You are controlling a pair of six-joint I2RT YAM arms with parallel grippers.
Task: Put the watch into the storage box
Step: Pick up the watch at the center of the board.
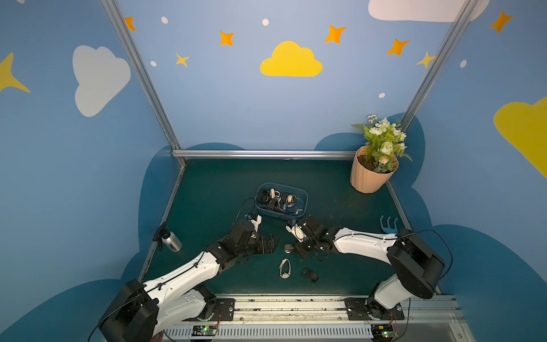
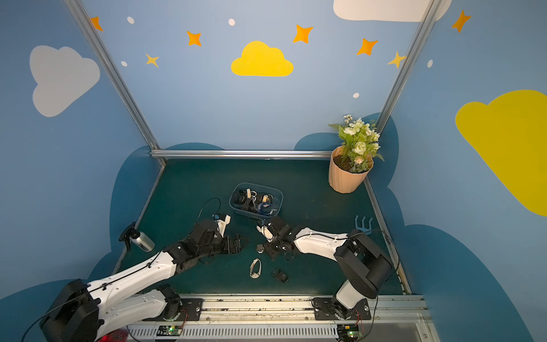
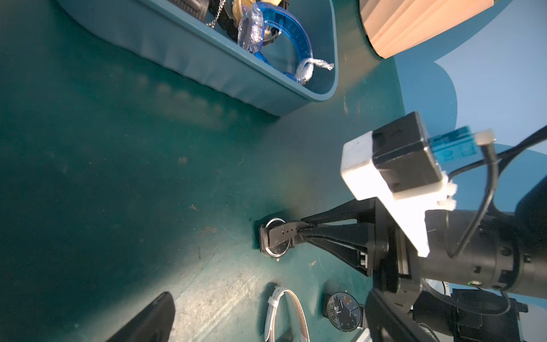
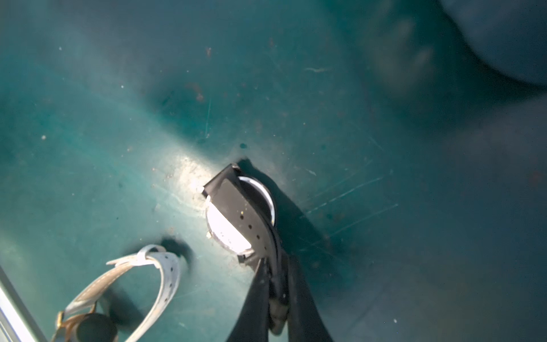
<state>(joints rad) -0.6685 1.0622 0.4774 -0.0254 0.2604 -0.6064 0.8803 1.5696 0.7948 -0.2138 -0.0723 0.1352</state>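
Observation:
The watch goes up and outward over the storage box's end nearest the flowerpot next. My right gripper should release it only there, since the watch has to land inside the box.
A watch (image 4: 228,228) with a silver case and a black strap lies low on the green mat, below the storage box in both top views. My right gripper (image 4: 275,266) is shut on its black strap (image 3: 284,232), and I cannot tell whether the case still touches the mat. It shows as a small silver disc (image 1: 287,248) in a top view. The blue-grey storage box (image 1: 305,197) (image 3: 207,65) holds several watches and a blue bracelet. My left gripper (image 1: 275,244) stands open and empty just left of the watch; both fingers (image 3: 148,319) show in the left wrist view.
A white-strapped watch (image 1: 284,269) (image 4: 154,275) and a black dial watch (image 1: 310,275) (image 3: 344,311) lie nearer the front rail. A peach flowerpot (image 1: 371,174) stands at the back right, a blue hand rake (image 1: 388,225) at the right edge, a spray bottle (image 1: 170,241) at the left.

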